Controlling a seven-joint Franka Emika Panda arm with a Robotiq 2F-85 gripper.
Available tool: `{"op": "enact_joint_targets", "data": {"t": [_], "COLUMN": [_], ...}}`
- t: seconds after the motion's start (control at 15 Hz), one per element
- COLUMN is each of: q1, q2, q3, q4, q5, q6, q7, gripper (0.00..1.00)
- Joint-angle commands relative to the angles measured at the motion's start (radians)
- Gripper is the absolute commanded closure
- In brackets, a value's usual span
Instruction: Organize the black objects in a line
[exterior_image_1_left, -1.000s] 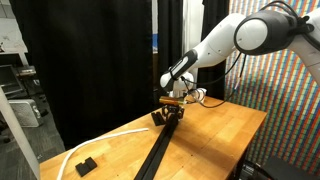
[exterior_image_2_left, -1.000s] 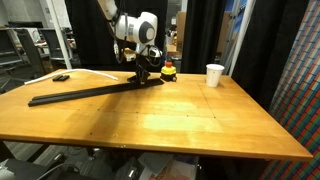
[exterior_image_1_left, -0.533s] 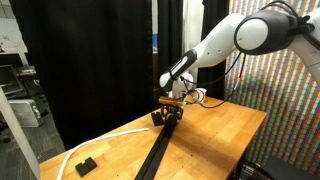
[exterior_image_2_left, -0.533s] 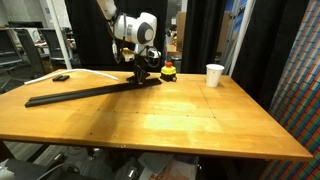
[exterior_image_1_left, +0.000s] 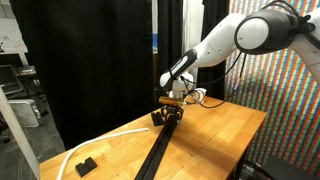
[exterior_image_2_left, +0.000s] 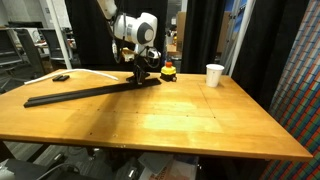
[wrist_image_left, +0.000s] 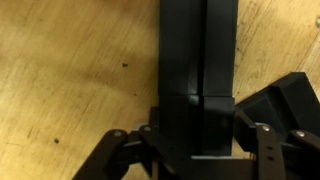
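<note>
I should next slide my gripper low toward the long black bars and let go of the blocks, because those bars lie from the gripper toward the top in the wrist view.
Several black bars (exterior_image_1_left: 158, 152) lie end to end in one long line on the wooden table (exterior_image_1_left: 222, 132); the line also shows in an exterior view (exterior_image_2_left: 85, 93). My gripper (exterior_image_1_left: 170, 114) sits low at the line's far end, also seen in an exterior view (exterior_image_2_left: 146, 76). In the wrist view my gripper (wrist_image_left: 197, 132) has a finger on each side of one black block with a groove down its middle, and looks shut on it. One small black block (exterior_image_1_left: 85, 164) lies apart near a table corner, and shows in an exterior view too (exterior_image_2_left: 61, 77).
A white paper cup (exterior_image_2_left: 214, 75) stands at the back of the table. A small red-and-yellow object (exterior_image_2_left: 168, 71) sits just behind my gripper. A white cable (exterior_image_1_left: 100, 143) curves along the table edge by the lone block. Black curtains hang behind.
The free end of the black line has slid slightly outward along the table. My gripper has hardly moved.
</note>
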Motion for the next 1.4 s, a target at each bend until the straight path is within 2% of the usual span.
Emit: {"op": "enact_joint_targets", "data": {"t": [0.0, 0.47, 1.33], "q1": [-0.015, -0.01, 0.016], "q2": [-0.007, 0.001, 0.005], "q3": [0.019, 0.017, 0.013], "q4": [-0.016, -0.005, -0.013], "q5": [0.027, 0.023, 0.032], "q6": [-0.021, -0.046, -0.098], "q7": [-0.059, -0.093, -0.011], "gripper": [0.55, 0.55, 0.55]}}
